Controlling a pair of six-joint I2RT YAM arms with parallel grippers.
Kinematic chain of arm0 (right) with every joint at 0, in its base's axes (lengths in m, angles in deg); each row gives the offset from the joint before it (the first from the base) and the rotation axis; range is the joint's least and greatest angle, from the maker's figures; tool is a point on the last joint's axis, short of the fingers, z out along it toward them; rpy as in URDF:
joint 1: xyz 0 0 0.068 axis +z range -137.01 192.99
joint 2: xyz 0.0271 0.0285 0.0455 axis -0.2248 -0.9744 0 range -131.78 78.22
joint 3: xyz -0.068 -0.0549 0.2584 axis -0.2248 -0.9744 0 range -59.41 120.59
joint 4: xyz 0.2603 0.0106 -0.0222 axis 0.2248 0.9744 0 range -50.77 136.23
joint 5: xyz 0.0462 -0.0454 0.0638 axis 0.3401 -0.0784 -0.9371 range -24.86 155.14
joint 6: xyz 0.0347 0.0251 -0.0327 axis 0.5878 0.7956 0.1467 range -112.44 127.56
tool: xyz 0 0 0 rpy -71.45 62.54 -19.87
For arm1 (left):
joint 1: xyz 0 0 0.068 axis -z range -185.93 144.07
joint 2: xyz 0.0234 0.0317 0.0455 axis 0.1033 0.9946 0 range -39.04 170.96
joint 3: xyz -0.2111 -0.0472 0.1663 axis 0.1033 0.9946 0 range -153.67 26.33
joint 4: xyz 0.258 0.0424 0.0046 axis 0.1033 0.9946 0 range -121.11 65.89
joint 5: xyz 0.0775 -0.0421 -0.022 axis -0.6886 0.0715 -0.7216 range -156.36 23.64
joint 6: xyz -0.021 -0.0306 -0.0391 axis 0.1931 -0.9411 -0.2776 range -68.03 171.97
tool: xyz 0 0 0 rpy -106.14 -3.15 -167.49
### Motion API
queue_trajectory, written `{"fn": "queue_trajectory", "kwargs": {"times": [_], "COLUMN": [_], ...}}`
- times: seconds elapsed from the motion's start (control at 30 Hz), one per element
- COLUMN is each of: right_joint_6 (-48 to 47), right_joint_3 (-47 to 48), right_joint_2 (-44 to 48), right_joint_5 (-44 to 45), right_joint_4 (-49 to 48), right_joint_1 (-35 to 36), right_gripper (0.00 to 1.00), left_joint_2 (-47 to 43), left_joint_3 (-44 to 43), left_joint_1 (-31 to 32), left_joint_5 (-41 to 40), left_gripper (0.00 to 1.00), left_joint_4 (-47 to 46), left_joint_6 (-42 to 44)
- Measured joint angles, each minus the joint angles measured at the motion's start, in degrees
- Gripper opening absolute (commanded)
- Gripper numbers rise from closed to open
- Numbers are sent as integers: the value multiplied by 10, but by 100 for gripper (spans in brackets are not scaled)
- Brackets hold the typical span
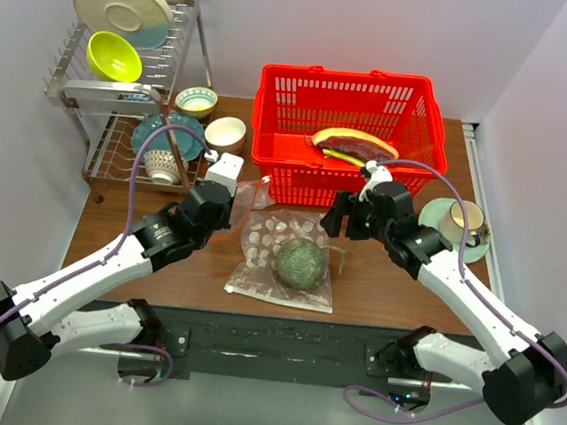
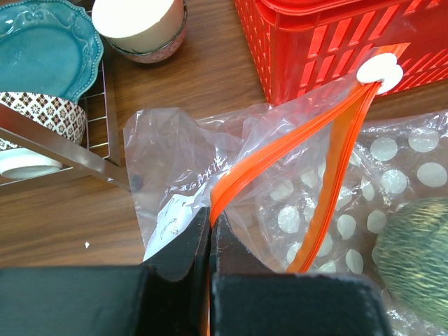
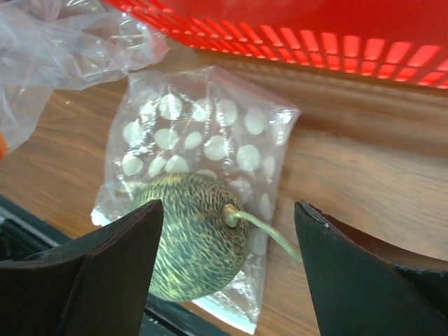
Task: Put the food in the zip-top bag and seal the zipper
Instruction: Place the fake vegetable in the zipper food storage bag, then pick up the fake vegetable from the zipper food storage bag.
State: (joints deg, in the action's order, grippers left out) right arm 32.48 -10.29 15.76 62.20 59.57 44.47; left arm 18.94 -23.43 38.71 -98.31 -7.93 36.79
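Note:
I need to move my right gripper down and back onto the stem and close around it, because a thin stem (image 1: 336, 249) (image 3: 253, 220) sticks out from the side of the dark green ball.
The green melon with a stem (image 1: 301, 262) lies on a clear bag printed with white dots (image 1: 261, 240) at the table's near middle. My right gripper (image 1: 341, 225) is open and hovers just right of and above it; in the right wrist view the melon (image 3: 196, 234) sits between and beyond my spread fingers (image 3: 105, 280). My left gripper (image 1: 231, 211) is shut on the orange-red zipper (image 2: 280, 150) of the plain clear zip-top bag (image 2: 175, 147), which lies left of the dotted bag. The red-brown slab (image 1: 356, 141) and green stalks (image 1: 344, 158) lie in the red basket (image 1: 272, 121).
A wire dish rack (image 1: 124, 97) with plates and bowls stands at the back left, with two bowls (image 1: 226, 132) beside it. A cup on a saucer (image 1: 461, 225) sits at the right. The basket wall (image 3: 315, 35) is close behind my right gripper.

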Motion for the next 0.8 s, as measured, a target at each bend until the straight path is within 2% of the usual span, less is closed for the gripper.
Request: {"fn": "queue_trajectory", "kwargs": {"times": [0.3, 0.6, 0.8], "right_joint_6": [-42, -69, -77], "right_joint_3": [5, 14, 34], "right_joint_2": [0, -101, -131], "right_joint_5": [55, 77, 64], "right_joint_4": [77, 141, 178], "right_joint_1": [0, 0, 0], "right_gripper": [76, 70, 70], "left_joint_2": [0, 0, 0], "left_joint_3": [0, 0, 0], "left_joint_1": [0, 0, 0], "left_joint_5": [0, 2, 2], "left_gripper": [0, 0, 0], "left_joint_4": [0, 0, 0], "left_joint_6": [0, 0, 0]}}
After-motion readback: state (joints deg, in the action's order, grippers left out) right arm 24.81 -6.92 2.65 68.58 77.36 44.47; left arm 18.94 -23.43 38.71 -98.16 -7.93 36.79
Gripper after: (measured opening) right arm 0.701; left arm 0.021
